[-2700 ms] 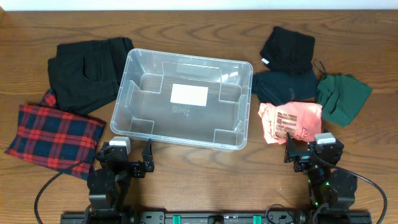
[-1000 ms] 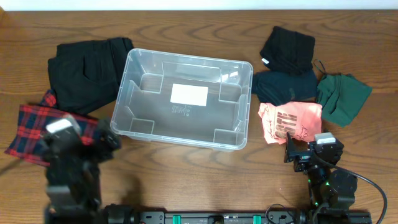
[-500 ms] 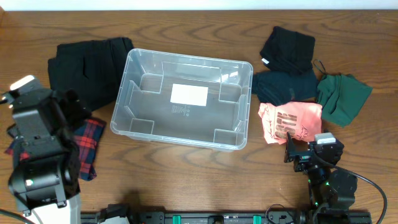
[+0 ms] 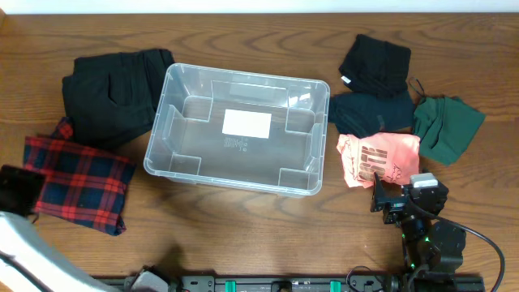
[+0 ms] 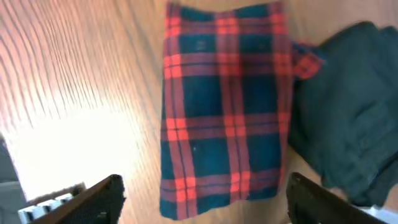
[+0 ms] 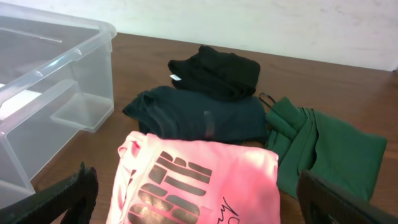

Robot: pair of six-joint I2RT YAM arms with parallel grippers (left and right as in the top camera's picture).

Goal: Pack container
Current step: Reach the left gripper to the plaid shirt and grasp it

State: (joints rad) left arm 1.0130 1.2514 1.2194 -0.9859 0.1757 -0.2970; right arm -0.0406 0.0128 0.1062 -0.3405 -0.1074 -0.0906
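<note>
I should turn my left gripper and lower it onto the plaid shirt's corner by the button (image 4: 40, 203), because bare tabletop is next to that corner while the shirt's opposite side meets the black garment.
The container (image 4: 162, 130), a large clear bin with a white label on its base, stands empty at the table's middle. Its corner shows at the left of the right wrist view (image 6: 56, 56). My left gripper (image 4: 18, 188) is at the far left edge and is open and empty. In its wrist view (image 5: 202, 208) it hovers over the near end of a red-and-navy plaid cloth (image 5: 224, 106). My right gripper (image 4: 405, 199) is open and empty just in front of a folded pink shirt (image 6: 199, 180).
A black garment (image 4: 113, 93) lies left of the bin, beside the plaid cloth (image 4: 77, 182). Right of the bin lie the pink shirt (image 4: 377, 158), a dark teal garment (image 4: 369, 113), a black garment (image 4: 375, 63) and a green garment (image 4: 446, 126).
My left arm has swung from in front of the bin out to the far left, over the end of the plaid cloth. The right arm and all the clothes have not moved.
</note>
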